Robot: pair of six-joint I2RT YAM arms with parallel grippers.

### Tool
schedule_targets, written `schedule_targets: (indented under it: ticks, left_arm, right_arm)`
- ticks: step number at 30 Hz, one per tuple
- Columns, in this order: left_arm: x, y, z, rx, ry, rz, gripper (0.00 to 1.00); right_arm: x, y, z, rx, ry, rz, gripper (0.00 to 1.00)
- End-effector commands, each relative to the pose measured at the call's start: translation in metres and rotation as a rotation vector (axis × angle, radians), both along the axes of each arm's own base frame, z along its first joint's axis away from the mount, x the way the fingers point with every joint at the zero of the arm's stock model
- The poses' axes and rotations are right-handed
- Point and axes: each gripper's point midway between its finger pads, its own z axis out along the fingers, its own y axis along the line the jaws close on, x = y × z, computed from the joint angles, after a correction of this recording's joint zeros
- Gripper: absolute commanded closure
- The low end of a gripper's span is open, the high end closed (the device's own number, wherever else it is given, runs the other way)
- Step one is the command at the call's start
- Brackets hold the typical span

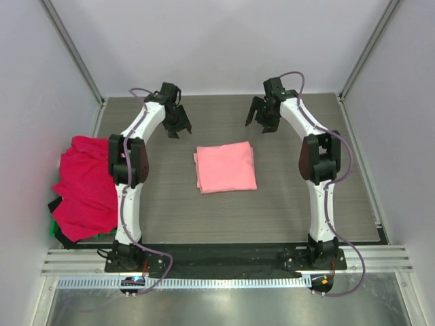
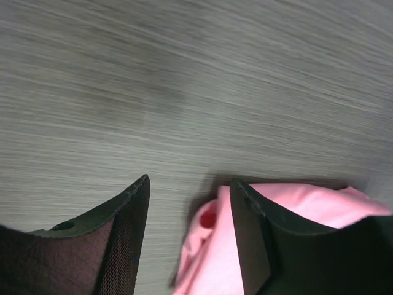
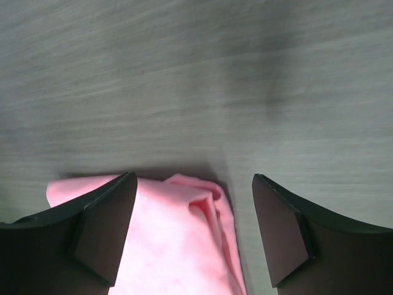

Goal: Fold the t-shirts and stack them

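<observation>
My right gripper is open with the pink shirt's far corner (image 1: 249,143) (image 3: 207,198) lying lower down and closer to my base than its fingers, and I will move it back and down onto that corner.
A salmon-pink t-shirt (image 1: 226,166) lies folded into a square on the table's middle. Its far-left corner shows in the left wrist view (image 2: 209,258), its far-right corner in the right wrist view (image 3: 178,239). A heap of crimson t-shirts (image 1: 85,185) with bits of black cloth lies at the left edge. My left gripper (image 1: 178,126) is open and empty above the table, beyond the pink shirt's left corner (image 2: 189,184). My right gripper (image 1: 259,117) is open and empty beyond its right corner (image 3: 193,181).
A green tray (image 1: 54,228) peeks out under the crimson heap. White walls stand close on the left, right and back. The grey wood-grain table (image 1: 306,210) ends at a metal rail in front.
</observation>
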Motion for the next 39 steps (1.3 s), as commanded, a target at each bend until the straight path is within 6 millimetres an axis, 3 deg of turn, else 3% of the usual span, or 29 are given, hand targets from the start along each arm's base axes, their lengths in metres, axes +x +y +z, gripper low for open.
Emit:
schedule_targets:
  ticks: [1,2,3,4,6,7,8,10,11,13,14,15,16,17,18,20,21,25,31,35,37,38,39]
  left_arm:
    - [-0.023,0.007,0.031,-0.013,0.065,-0.059,0.43]
    - [-0.025,0.008,0.036,-0.015,0.041,-0.062,0.41]
    - [-0.029,0.009,0.046,-0.018,0.016,-0.059,0.41]
    - [-0.039,0.011,0.068,-0.030,-0.030,-0.061,0.41]
    - [-0.063,0.014,0.060,-0.038,-0.016,-0.068,0.40]
    - [-0.075,0.016,0.082,-0.051,-0.063,-0.072,0.41]
    - [-0.095,0.018,0.065,-0.038,-0.021,-0.087,0.41]
    - [-0.116,0.020,0.068,-0.029,-0.030,-0.108,0.40]
    - [-0.129,0.022,0.080,-0.030,-0.062,-0.120,0.41]
    - [-0.160,0.028,0.066,0.002,-0.029,-0.152,0.41]
    - [-0.171,0.033,0.079,0.010,-0.075,-0.153,0.41]
    - [-0.190,0.039,0.065,0.030,-0.040,-0.162,0.41]
    - [-0.199,0.044,0.064,0.042,-0.039,-0.156,0.41]
    - [-0.210,0.048,0.076,0.041,-0.084,-0.155,0.41]
    - [-0.224,0.053,0.065,0.056,-0.059,-0.159,0.41]
    - [-0.236,0.060,0.068,0.067,-0.084,-0.154,0.41]
    - [-0.242,0.064,0.077,0.070,-0.128,-0.149,0.41]
    - [-0.259,0.076,0.077,0.106,-0.175,-0.152,0.40]
    - [-0.257,0.079,0.087,0.099,-0.277,-0.120,0.40]
    - [-0.256,0.080,0.092,0.094,-0.318,-0.110,0.40]
    - [-0.255,0.081,0.093,0.095,-0.335,-0.105,0.39]
    - [-0.256,0.081,0.093,0.096,-0.334,-0.107,0.39]
    - [-0.256,0.081,0.093,0.097,-0.335,-0.106,0.39]
  right_arm:
    - [-0.010,-0.011,0.036,-0.018,-0.019,0.010,0.18]
    - [-0.015,-0.013,0.040,-0.011,-0.036,0.007,0.18]
    - [-0.014,-0.010,0.064,0.017,-0.121,0.012,0.18]
    - [-0.033,-0.012,0.043,0.016,-0.072,0.021,0.16]
    - [-0.042,-0.010,0.049,0.045,-0.105,0.045,0.16]
    - [-0.058,-0.007,0.029,0.069,-0.053,0.070,0.16]
    - [-0.061,-0.004,0.026,0.085,-0.058,0.087,0.16]
    - [-0.077,0.001,0.010,0.121,-0.018,0.119,0.17]
    - [-0.083,0.007,0.008,0.156,-0.009,0.142,0.18]
    - [-0.087,0.010,-0.002,0.175,-0.012,0.163,0.20]
    - [-0.089,0.010,-0.004,0.176,-0.010,0.169,0.20]
    - [-0.088,0.009,-0.007,0.173,-0.013,0.177,0.23]
    - [-0.088,0.010,-0.014,0.169,-0.001,0.185,0.24]
    - [-0.088,0.010,-0.017,0.166,0.004,0.190,0.26]
    - [-0.088,0.010,-0.022,0.164,0.010,0.197,0.29]
    - [-0.086,0.012,-0.034,0.164,0.031,0.207,0.33]
    - [-0.084,0.012,-0.038,0.164,0.036,0.209,0.36]
    - [-0.077,0.012,-0.052,0.152,0.048,0.215,0.40]
    - [-0.074,0.011,-0.076,0.132,0.079,0.222,0.46]
    - [-0.076,0.013,-0.085,0.141,0.093,0.226,0.62]
    - [-0.079,0.011,-0.089,0.140,0.099,0.228,0.78]
    - [-0.080,0.011,-0.089,0.138,0.099,0.228,0.90]
    - [-0.079,0.011,-0.087,0.136,0.093,0.227,0.95]
